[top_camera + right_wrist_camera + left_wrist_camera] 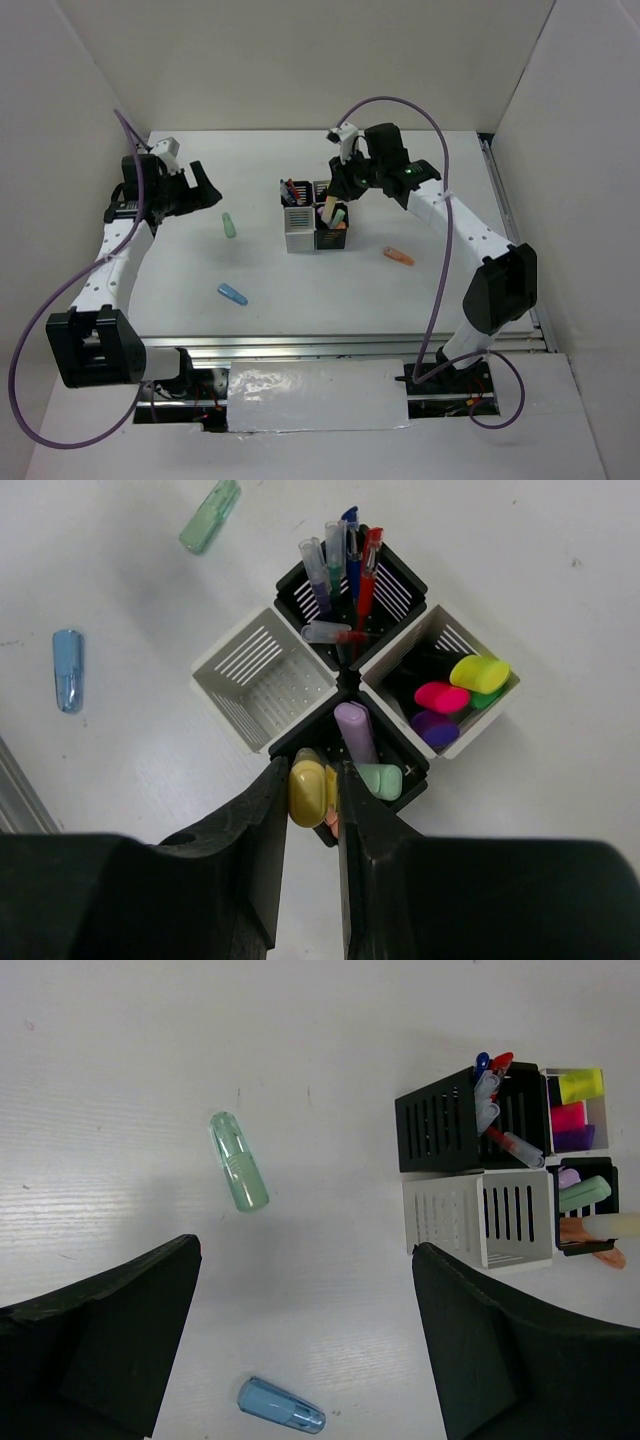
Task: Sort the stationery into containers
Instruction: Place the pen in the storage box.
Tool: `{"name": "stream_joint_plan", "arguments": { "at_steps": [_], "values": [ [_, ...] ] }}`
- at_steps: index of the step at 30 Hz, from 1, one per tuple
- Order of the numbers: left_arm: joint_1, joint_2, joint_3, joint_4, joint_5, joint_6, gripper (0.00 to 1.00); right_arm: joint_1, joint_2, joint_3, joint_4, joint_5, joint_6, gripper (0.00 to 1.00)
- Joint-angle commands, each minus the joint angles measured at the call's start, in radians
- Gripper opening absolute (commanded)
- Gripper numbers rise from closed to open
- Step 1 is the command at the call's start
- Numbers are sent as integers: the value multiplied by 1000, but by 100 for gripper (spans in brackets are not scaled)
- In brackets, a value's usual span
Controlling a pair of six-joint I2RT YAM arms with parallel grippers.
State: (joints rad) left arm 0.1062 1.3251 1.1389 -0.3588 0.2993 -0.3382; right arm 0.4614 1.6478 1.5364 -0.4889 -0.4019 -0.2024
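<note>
The yellow marker (309,792) goes down from my right gripper into the near black cup beside the purple one next and is released, since pastel markers already stand there.
The containers (299,238) are four joined cups in mid-table. In the right wrist view one black cup (400,578) holds thin pens, a white cup (455,635) holds bright-ended highlighters, another white cup (228,668) is empty, and the near black cup (415,765) holds purple and green pastel markers. My right gripper (312,772) is shut on a yellow marker (309,792), held upright over that near black cup. My left gripper (305,1330) hangs open above the table, left of the cups. Loose stationery lies on the table: a green marker (239,1161), a blue marker (281,1406) and an orange marker (398,256).
White walls enclose the table on the left, back and right. A metal rail (330,348) runs along the near edge in front of the arm bases. The green marker (229,225) and blue marker (232,293) lie between my left arm and the cups.
</note>
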Motion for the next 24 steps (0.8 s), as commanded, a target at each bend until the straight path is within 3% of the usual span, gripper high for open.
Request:
{"name": "stream_joint_plan", "arguments": {
  "at_steps": [1, 24],
  "values": [
    [-20, 3, 19, 23, -28, 22, 99, 13, 7, -24, 82, 12, -9, 0],
    [-99, -18, -13, 81, -141, 22, 99, 34, 33, -174, 266, 77, -38, 0]
  ]
}}
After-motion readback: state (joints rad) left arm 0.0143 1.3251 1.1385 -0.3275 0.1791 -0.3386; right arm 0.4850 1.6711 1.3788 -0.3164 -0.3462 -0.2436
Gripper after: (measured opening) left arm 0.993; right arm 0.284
